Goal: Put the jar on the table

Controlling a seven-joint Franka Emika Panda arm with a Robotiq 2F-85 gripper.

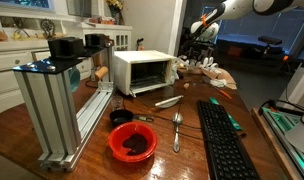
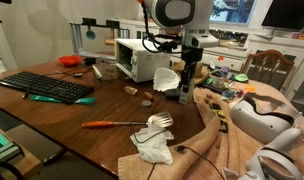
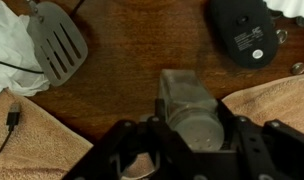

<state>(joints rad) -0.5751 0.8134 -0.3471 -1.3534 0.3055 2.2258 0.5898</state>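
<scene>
The jar (image 3: 185, 98) hangs above bare wood between the towel edges. The jar comes down next in my gripper until it stands there, then my gripper opens.
My gripper (image 3: 192, 132) is shut on the jar (image 3: 185, 98), a clear glass shaker with a perforated metal lid, which lies between the fingers in the wrist view. The jar hangs above the glossy reddish-brown table (image 3: 142, 55), over bare wood between two tan towel edges. In an exterior view the gripper (image 2: 188, 78) points down a little above the table (image 2: 92, 108), next to a white object (image 2: 167, 80); the jar is hard to make out there. In an exterior view the gripper (image 1: 198, 42) is small and far back, over the far end of the table (image 1: 187, 120).
Below the gripper lie a slotted spatula (image 3: 57, 45), a black mouse (image 3: 247, 35), a white cloth (image 3: 7, 50) and a tan towel (image 3: 277, 100). Farther off are a toaster oven (image 2: 142, 60), a keyboard (image 2: 52, 87), a white headset (image 2: 257, 120), a red bowl (image 1: 132, 143) and an aluminium frame (image 1: 57, 110).
</scene>
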